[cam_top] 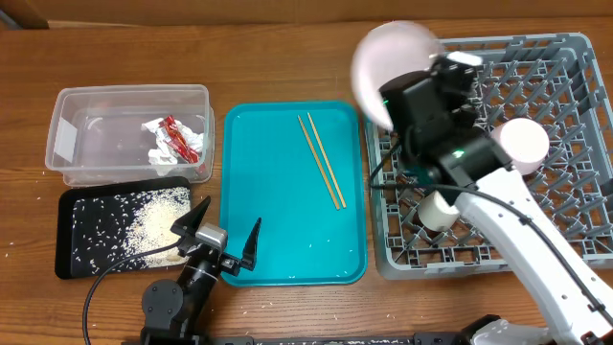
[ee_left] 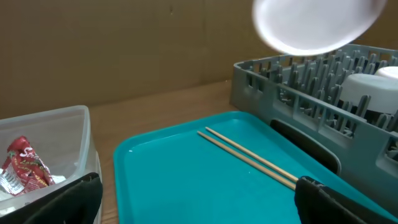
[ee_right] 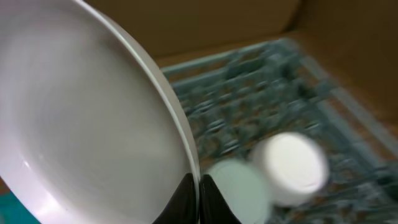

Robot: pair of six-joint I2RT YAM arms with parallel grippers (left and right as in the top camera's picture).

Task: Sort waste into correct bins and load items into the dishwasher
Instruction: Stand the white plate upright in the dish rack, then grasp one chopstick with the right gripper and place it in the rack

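Observation:
I should bring the pale pink plate inside the rack's edge with my right gripper, then lower the plate onto the rack's empty wires nearest the tray [ee_right: 210, 113].
My right gripper [ee_right: 199, 193] is shut on the rim of a pale pink plate [cam_top: 391, 57], holding it tilted in the air over the left edge of the grey dish rack [cam_top: 556, 67]. The plate fills the left of the right wrist view [ee_right: 87, 124] and shows in the left wrist view [ee_left: 311, 25]. A white cup [cam_top: 441, 213] and a pale bowl [ee_right: 239, 190] sit in the rack. The chopsticks [cam_top: 321, 158] lie on the teal tray [cam_top: 278, 240]. My left gripper [cam_top: 225, 240] is open and empty at that tray's front left edge.
The clear tub [cam_top: 77, 105] at the left holds the red-and-white wrapper [cam_top: 177, 139] with tissue. The black tray [cam_top: 77, 249] in front of it holds loose rice [cam_top: 153, 225]. My white right arm [cam_top: 536, 240] crosses over the rack's front.

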